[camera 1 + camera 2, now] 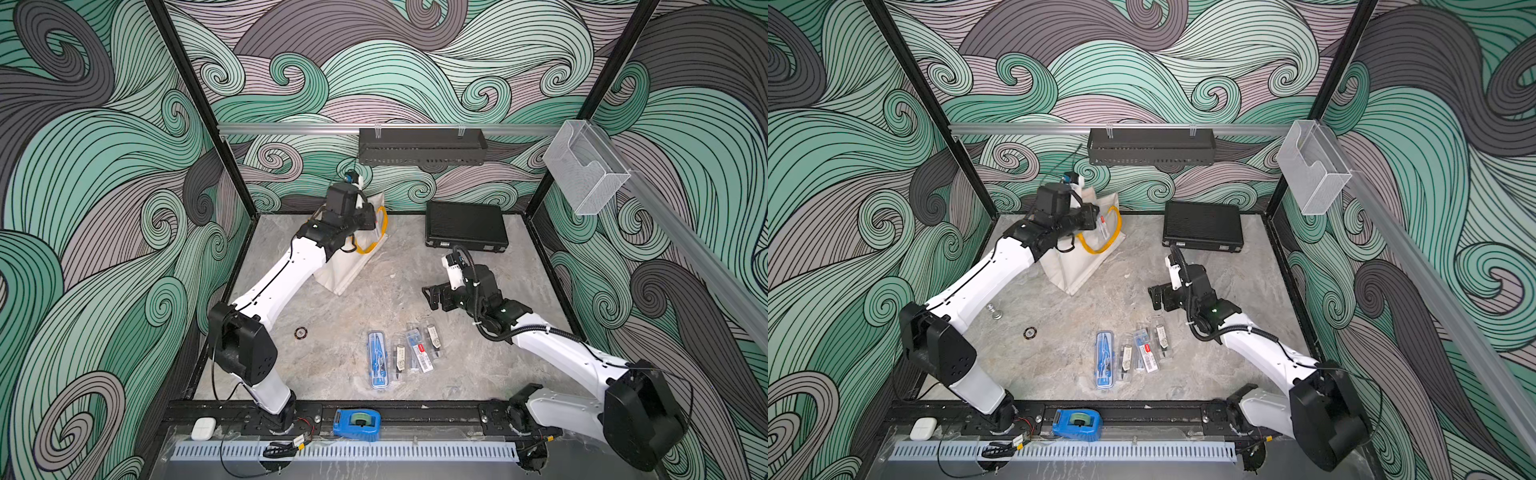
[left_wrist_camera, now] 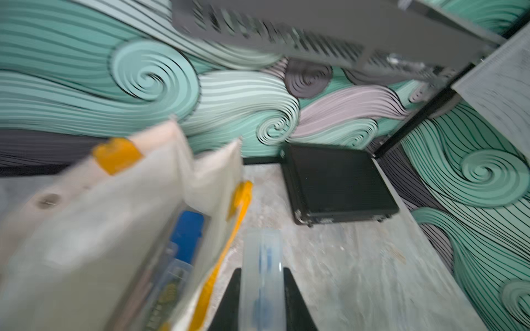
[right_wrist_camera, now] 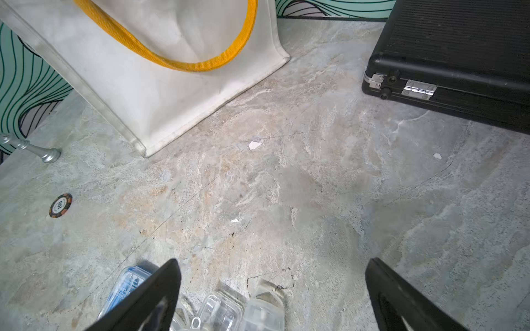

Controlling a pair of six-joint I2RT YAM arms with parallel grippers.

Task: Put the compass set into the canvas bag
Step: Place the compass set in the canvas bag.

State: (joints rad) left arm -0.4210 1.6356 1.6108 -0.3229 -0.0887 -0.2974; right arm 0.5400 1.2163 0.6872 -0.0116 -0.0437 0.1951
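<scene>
The left gripper next turns from the yellow handle and lowers into the bag's opening [image 1: 1102, 208] [image 2: 165, 237] to release the case, still hanging beside the bag's rim.
The off-white canvas bag [image 1: 353, 266] with yellow handles stands at the back left, its mouth open. My left gripper [image 2: 261, 286] is shut on a slim clear compass set case [image 2: 261, 275] with blue contents, held beside the bag's mouth [image 2: 100, 229]; a blue item [image 2: 186, 235] lies inside. In a top view this case [image 1: 1104, 226] sits by the yellow handle. A blue compass set [image 1: 377, 359] and several clear cases [image 1: 415, 349] lie near the front. My right gripper [image 3: 272, 275] hangs open and empty over the table behind them, seen in both top views [image 1: 432, 297] [image 1: 1156, 297].
A flat black hard case [image 1: 465, 230] lies at the back right. A poker chip [image 3: 60, 205] and a silver chess piece [image 3: 31, 149] rest left of centre. A black shelf [image 1: 422, 145] and a clear box [image 1: 582, 166] hang on the walls.
</scene>
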